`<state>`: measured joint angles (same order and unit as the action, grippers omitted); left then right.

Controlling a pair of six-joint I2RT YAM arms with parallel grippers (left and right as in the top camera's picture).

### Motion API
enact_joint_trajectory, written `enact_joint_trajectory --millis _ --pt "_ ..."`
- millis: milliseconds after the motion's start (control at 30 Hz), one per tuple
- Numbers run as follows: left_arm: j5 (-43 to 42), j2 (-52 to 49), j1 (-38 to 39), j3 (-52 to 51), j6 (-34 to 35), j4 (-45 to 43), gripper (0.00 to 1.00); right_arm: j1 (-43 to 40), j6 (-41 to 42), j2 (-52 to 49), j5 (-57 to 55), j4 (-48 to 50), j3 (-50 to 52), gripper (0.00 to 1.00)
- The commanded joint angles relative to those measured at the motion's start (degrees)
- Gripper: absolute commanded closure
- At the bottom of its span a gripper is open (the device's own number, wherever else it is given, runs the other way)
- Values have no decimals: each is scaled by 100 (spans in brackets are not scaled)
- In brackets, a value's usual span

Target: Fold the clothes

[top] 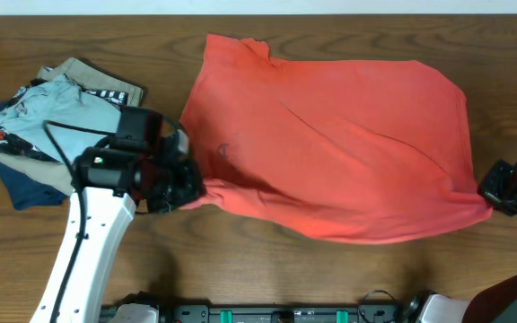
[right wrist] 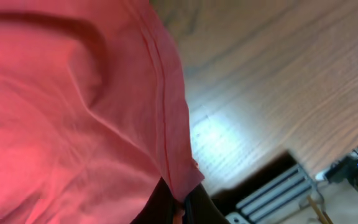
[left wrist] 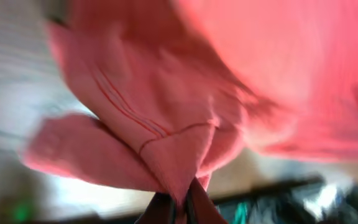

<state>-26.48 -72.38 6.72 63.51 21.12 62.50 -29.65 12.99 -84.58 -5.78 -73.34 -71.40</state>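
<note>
My right gripper carries the held hem corner outward next and releases it over the shirt's side edge (top: pixel 467 151), because the cloth beyond lies spread out flat.
The coral-red T-shirt (top: pixel 330 144) is stretched across the middle of the table, lifted along its near edge. My left gripper (top: pixel 185 188) is shut on the shirt's near left corner; in the left wrist view the gripper (left wrist: pixel 180 208) pinches a folded hem corner of the red cloth (left wrist: pixel 166 124), which hangs blurred above it. My right gripper (top: pixel 495 199) is shut on the near right corner; in the right wrist view the gripper (right wrist: pixel 180 211) clamps the stitched hem of the shirt (right wrist: pixel 73 112). A small dark print shows on the side facing up.
A pile of folded garments sits at the far left: a light blue shirt (top: pixel 48 121) on top, tan cloth (top: pixel 97 76) behind it, navy cloth (top: pixel 21 184) beneath. Bare wooden table (top: pixel 258 269) lies in front of the shirt. Black equipment (top: pixel 285 314) lines the near edge.
</note>
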Motion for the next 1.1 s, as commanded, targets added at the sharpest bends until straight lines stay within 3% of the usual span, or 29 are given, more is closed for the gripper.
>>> enact_joint_trajectory --millis 0,167,1067 --pt "710 -61 -339 79 481 -136 94 -79 72 57 0 120 7 97" --pt "667 -61 -702 76 664 -332 94 -166 70 57 -2 136 7 99" --pt "599 -772 -691 46 728 -778 94 -490 66 0 289 568 103 98"
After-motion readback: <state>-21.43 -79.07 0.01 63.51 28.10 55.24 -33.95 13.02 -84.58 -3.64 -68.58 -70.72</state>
